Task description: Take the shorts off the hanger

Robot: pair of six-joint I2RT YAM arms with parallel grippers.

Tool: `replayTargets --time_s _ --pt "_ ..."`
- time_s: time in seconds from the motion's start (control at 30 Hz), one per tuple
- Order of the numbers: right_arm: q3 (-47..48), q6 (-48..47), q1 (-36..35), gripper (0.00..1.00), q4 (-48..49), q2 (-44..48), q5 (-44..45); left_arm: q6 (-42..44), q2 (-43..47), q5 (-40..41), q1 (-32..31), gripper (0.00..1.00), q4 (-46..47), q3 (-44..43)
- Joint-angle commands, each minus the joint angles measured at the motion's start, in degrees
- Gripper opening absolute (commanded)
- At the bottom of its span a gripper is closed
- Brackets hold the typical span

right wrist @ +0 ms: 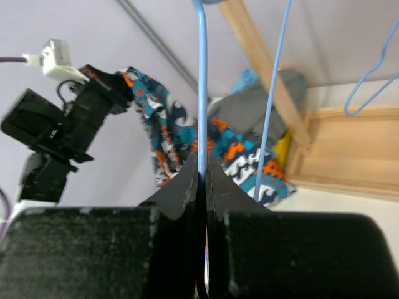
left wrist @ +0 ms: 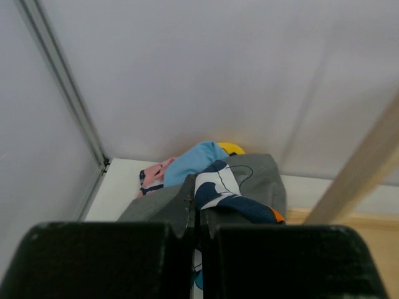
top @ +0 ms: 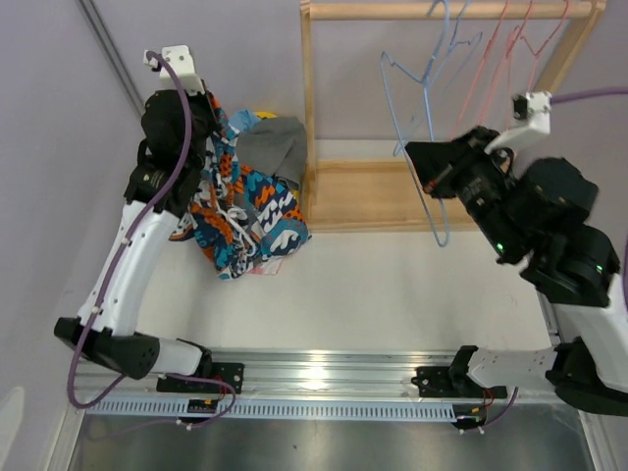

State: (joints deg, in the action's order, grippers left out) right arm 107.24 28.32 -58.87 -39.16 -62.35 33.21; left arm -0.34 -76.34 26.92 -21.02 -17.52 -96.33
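My right gripper moves outward and down, in beneath the rack's top bar [top: 418, 12], and releases the hanger's wire next, since the light blue hanger is bare of shorts.
The blue-orange-white print shorts [top: 245, 211] hang bunched from my left gripper [top: 211, 126], held up above the table at the back left. That gripper [left wrist: 196, 193] is shut on a fold of this printed fabric [left wrist: 221, 187]. Below and behind lie grey shorts [top: 277, 145], light blue shorts [left wrist: 193, 161], yellow shorts [left wrist: 232, 148] and pink printed shorts [left wrist: 153, 174] in a heap. My right gripper [top: 418, 159] is shut on the wire of a bare light blue hanger [top: 432, 211]. The wire [right wrist: 201, 93] runs straight up from between its fingers [right wrist: 201, 169].
A wooden rack with a top rail [top: 392, 10] and a flat base [top: 368, 191] stands at the back right. Blue and pink wire hangers [top: 510, 44] hang bare on the rail. A metal rail [top: 324, 378] carries both arm bases at the near edge.
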Motion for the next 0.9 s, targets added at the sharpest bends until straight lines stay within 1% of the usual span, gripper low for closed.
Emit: replayTargets --time_s 0.0,0.03,0.1,0.13,0.17,0.2,0.23,0.27,0.3,0.33,0.37,0.4,0.43,0.47,0.5,0.53,0.57,0.6,0.63,0.7,0.73,0.77,0.83,0.87 --pt "8.4 -6.3 5.8 0.0 1.9 -6.0 -2.5 -5.5 -7.1 -8.3 6.4 0.0 1.4 -3.6" --pt "9.6 -4.6 11.0 0.0 1.3 -8.2 -8.2 -6.2 -13.3 -10.9 7.5 0.0 0.0 -7.3" --pt "10.8 -2.3 16.1 0.0 1.3 -9.8 -13.8 -6.9 -20.8 -12.7 9.9 0.0 -2.4 -15.9" --pt "10.4 -1.2 19.3 0.0 1.4 -10.2 -17.3 -7.3 -25.1 -13.6 10.6 0.0 -4.3 -23.9" --pt "9.7 0.1 20.4 0.0 2.1 -10.7 -18.6 -8.2 -29.6 -15.4 11.3 0.0 -9.1 -33.9" --pt "9.1 0.6 21.1 0.0 2.6 -11.3 -19.5 -8.7 -39.5 -16.5 12.5 0.01 -11.6 -45.0" --pt "7.7 0.9 22.1 0.0 2.9 -11.5 -20.8 -8.9 -42.1 -17.7 13.1 0.06 -12.7 -46.6" --pt "6.9 1.4 22.6 0.0 3.7 -11.5 -21.3 -11.2 -41.4 -20.2 13.6 0.53 -5.1 -40.0" --pt "6.2 1.7 23.0 0.0 4.1 -11.7 -21.8 -12.1 -42.0 -21.2 14.8 0.87 -3.2 -37.5" --pt "4.9 1.8 23.8 0.0 4.5 -11.7 -22.5 -12.6 -43.4 -20.7 14.9 0.99 -3.7 -38.3" --pt "4.5 2.3 24.2 0.0 4.8 -11.8 -23.0 -13.5 -45.4 -19.5 15.1 0.99 -8.2 -42.0" --pt "3.9 2.3 24.7 0.0 5.1 -11.8 -23.5 -13.6 -48.5 -20.3 15.3 0.99 -10.3 -45.1" --pt "3.5 2.3 24.9 0.0 5.4 -11.8 -23.7 -13.9 -49.2 -20.2 15.2 0.99 -12.1 -45.9" --pt "2.7 2.3 25.9 0.0 6.1 -11.8 -24.0 -14.8 -48.7 -20.2 15.3 0.99 -13.2 -44.7" --pt "2.4 2.3 26.4 0.0 6.5 -11.9 -24.2 -15.2 -47.3 -20.2 15.0 1.0 -13.4 -40.6" --pt "2.1 2.4 27.1 0.0 6.9 -12.3 -25.1 -15.6 -42.4 -20.2 14.8 0.99 -12.5 -37.4" --pt "2.0 2.4 28.5 0.0 7.9 -12.6 -25.7 -15.3 -38.8 -20.1 14.4 0.99 -10.7 -29.9" --pt "1.9 2.5 29.1 0.0 8.4 -12.8 -26.0 -14.7 -34.7 -20.1 13.3 0.99 -5.0 -20.9" --pt "2.0 2.4 29.7 0.0 9.8 -13.6 -26.6 -14.0 -26.1 -19.5 12.5 0.99 -2.2 -16.6" --pt "2.4 2.2 32.1 0.0 11.3 -14.7 -28.2 -12.2 -18.1 -18.5 9.7 0.99 4.9 -2.5" --pt "2.8 2.2 33.0 0.0 12.7 -16.1 -29.0 -10.5 -11.5 -17.2 8.4 0.99 5.6 -0.2" --pt "3.3 2.4 33.9 0.0 13.1 -17.0 -29.6 -9.9 -8.9 -15.7 5.6 0.99 5.7 3.0" --pt "5.4 2.5 35.9 0.0 14.4 -18.9 -30.9 -10.7 -4.3 -14.2 3.4 0.99 3.4 5.9" --pt "5.9 2.8 36.5 0.0 15.0 -20.5 -31.2 -11.5 0.4 -14.1 2.4 0.99 2.8 8.3"
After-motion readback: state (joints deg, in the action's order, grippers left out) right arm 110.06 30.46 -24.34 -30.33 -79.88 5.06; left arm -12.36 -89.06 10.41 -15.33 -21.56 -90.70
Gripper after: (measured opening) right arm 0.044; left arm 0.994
